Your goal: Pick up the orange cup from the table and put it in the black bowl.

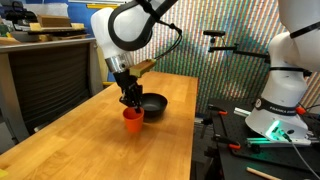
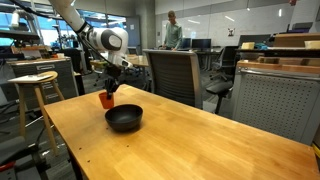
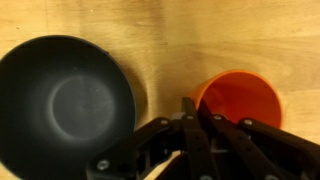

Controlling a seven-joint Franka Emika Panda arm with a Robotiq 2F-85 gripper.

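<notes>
The cup goes up, toward the left in the wrist view and down into the black bowl (image 1: 153,103) (image 3: 65,105) next, where my gripper releases its rim, as the bowl is empty.
The orange cup (image 1: 133,120) stands upright on the wooden table (image 1: 95,150), close beside the black bowl (image 1: 153,103). In the wrist view the cup (image 3: 242,100) is right of the empty bowl (image 3: 65,105), apart from it. My gripper (image 3: 192,104) comes down from above and its fingers are closed together on the cup's rim on the bowl side. In both exterior views the gripper (image 1: 130,100) sits right over the cup (image 2: 106,100), with the bowl (image 2: 124,118) next to it. I cannot tell whether the cup is lifted off the table (image 2: 200,140).
A grey cabinet (image 1: 40,70) stands beside the table. The white base of my own arm (image 1: 285,90) stands on a black bench past the table's edge. An office chair (image 2: 175,75) and a wooden stool (image 2: 35,82) stand near the table.
</notes>
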